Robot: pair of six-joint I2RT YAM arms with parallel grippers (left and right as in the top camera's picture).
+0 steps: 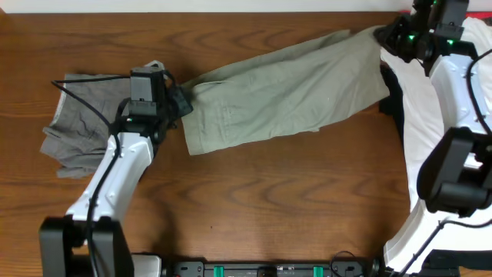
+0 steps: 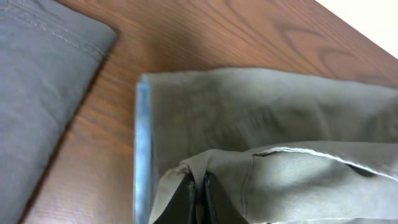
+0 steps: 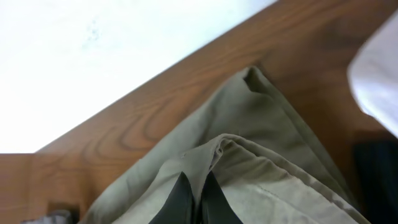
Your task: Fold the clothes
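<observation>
My left gripper moves outward and down to the trousers' far khaki corner [image 1: 187,83] [image 2: 159,86] next and releases the fold, since the underlayer there shows bare.
The light khaki trousers [image 1: 284,92] lie stretched slantwise across the back of the table, folded lengthwise. My left gripper [image 1: 183,102] is shut on their left end, and in the left wrist view a pinched ridge of khaki cloth [image 2: 205,163] rises between the closed fingers of that gripper [image 2: 199,190]. My right gripper [image 1: 389,38] is shut on the far right end near the table's back edge. The right wrist view shows this gripper [image 3: 199,190] pinching a fold of the same khaki cloth [image 3: 221,149]. Grey trousers [image 1: 81,123] lie bunched at the left, partly under my left arm.
White fabric [image 1: 413,131] lies at the right side under my right arm, with something dark [image 1: 392,100] beside it. The table's back edge [image 3: 155,81] runs just behind the khaki trousers. Bare wood [image 1: 269,200] fills the front middle.
</observation>
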